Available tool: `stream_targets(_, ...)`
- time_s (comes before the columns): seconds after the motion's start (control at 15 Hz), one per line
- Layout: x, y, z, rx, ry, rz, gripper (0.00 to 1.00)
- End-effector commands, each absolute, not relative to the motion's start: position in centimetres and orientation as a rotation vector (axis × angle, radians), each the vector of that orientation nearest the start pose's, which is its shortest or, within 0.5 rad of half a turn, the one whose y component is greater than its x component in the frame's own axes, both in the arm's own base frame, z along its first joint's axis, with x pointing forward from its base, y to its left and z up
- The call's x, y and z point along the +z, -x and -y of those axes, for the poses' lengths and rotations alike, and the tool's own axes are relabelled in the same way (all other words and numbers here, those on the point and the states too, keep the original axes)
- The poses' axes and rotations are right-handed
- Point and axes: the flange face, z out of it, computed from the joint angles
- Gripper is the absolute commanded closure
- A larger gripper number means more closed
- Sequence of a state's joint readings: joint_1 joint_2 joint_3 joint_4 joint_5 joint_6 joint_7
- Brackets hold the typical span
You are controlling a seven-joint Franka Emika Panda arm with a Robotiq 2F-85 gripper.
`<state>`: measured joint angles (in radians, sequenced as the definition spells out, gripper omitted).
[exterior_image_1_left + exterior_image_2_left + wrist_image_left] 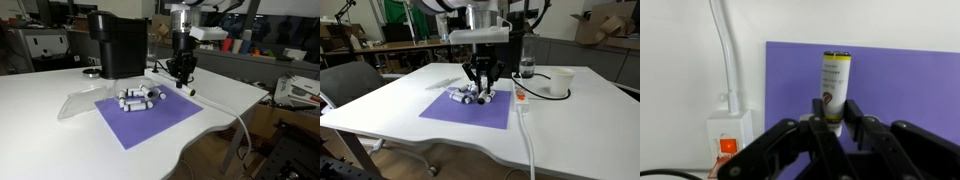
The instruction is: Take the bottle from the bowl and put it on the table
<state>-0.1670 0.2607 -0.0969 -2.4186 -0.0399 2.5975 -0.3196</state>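
Observation:
Next, my gripper lowers toward the purple mat [905, 80] between the bottle cluster and the switch box, then places the bottle.
My gripper [840, 108] is shut on a small white bottle [835, 75]. The bottle has a yellow band and a dark cap at its far end, and it points away from the wrist camera over the purple mat [905, 80]. In both exterior views the gripper [182, 76] [480, 82] hangs low over the mat's edge [150, 122] [460, 112]. Several alike bottles [140, 97] [472, 96] lie in a cluster on the mat beside it. The white table [40, 125] [575, 130] carries it all. No bowl is clearly in view.
A black machine [115, 45] stands behind the mat, with a clear plastic piece [75, 102] beside it. A white cup [560, 80] and a glass [527, 68] stand further off. A white cable [728, 50] leads to a switch box [728, 135] with an orange light.

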Motion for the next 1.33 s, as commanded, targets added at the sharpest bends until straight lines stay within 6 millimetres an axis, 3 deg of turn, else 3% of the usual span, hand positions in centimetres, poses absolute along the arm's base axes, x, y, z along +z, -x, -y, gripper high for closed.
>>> stream_targets(0.0, 17.5, -45.8, 13.6, 0.114, 3.151, 0.115, 0.93)
stream_targets(0.4, 13.7, -46.8, 13.5, 0.091, 3.111, 0.062, 0.93)
stream_targets(0.87, 12.4, -49.0, 13.5, 0.047, 3.083, 0.033, 0.93)
stream_targets(0.93, 12.5, -49.2, 13.4, 0.050, 3.078, 0.038, 0.48)
stream_targets(1.07, 13.0, -49.6, 13.1, 0.037, 3.069, 0.042, 0.43)
stream_targets(1.27, 15.1, -50.2, 12.3, 0.021, 3.053, 0.030, 0.21)
